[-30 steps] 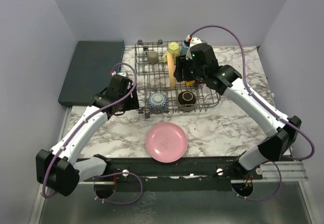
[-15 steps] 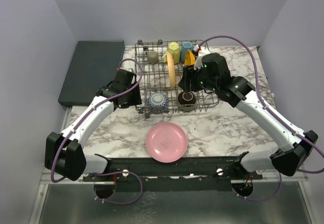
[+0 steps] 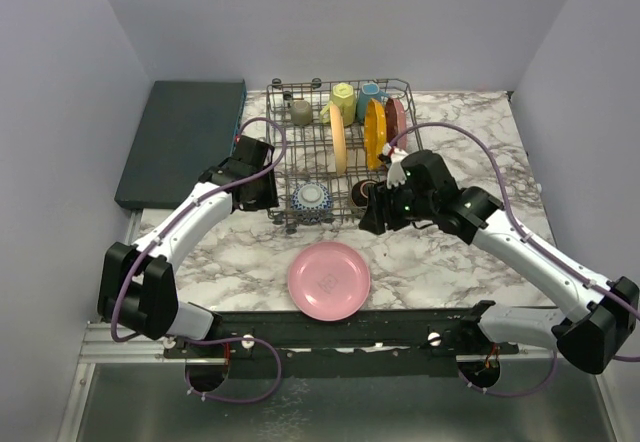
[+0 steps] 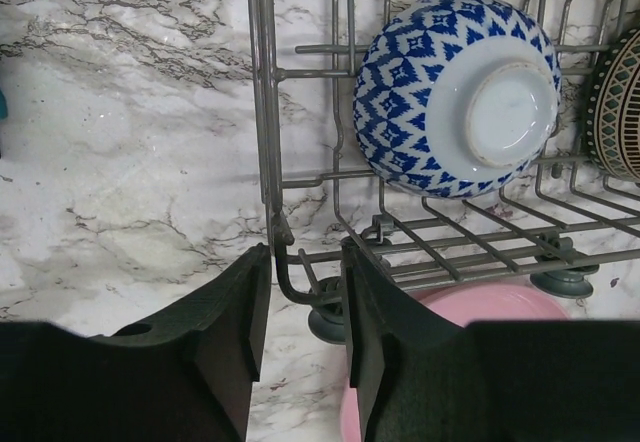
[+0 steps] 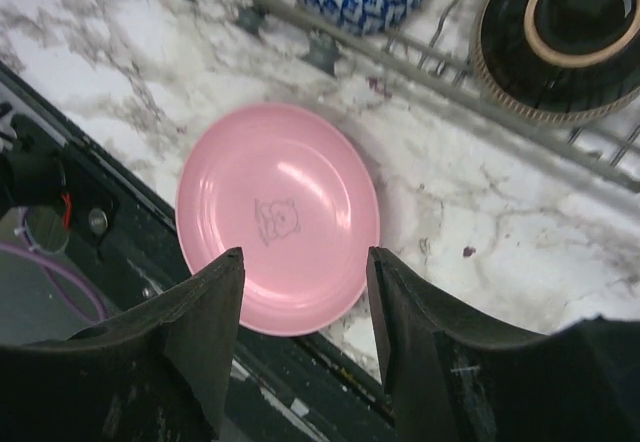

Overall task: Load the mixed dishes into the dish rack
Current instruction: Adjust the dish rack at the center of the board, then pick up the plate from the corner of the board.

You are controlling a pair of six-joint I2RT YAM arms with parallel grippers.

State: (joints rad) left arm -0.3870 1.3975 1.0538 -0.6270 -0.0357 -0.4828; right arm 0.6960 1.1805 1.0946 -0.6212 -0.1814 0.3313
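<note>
The pink plate's rim point(image 3: 367, 284) point(image 5: 358, 293) lies below toward my base and only that plate sits unracked, so next my right gripper will draw down and back onto that rim.
The dish rack point(image 3: 300, 157) holds an olive-grey mug point(image 3: 301, 112), a yellow mug point(image 3: 343, 96), a blue mug point(image 3: 370, 92), and upright tan point(image 3: 339, 137), orange point(image 3: 375, 132) and dark red point(image 3: 396, 119) plates. A blue patterned bowl point(image 4: 455, 97) and a brown bowl point(image 5: 560, 37) lie in its front row. A pink plate point(image 3: 329, 280) lies flat on the table in front. My left gripper point(image 4: 305, 252) is open, its jaws either side of the rack's front-left corner wire point(image 4: 285, 262). My right gripper point(image 5: 305, 257) hangs open above the pink plate, holding nothing.
A flat dark teal slab point(image 3: 180, 142) lies left of the rack. The black rail point(image 3: 330, 327) carrying the arm bases runs just in front of the pink plate. Purple-grey walls enclose the marble table point(image 3: 470, 252) on three sides.
My right arm has swung from the back of the rack to the front, towards the pink plate. My left gripper has moved onto the rack's corner and its jaws have narrowed.
</note>
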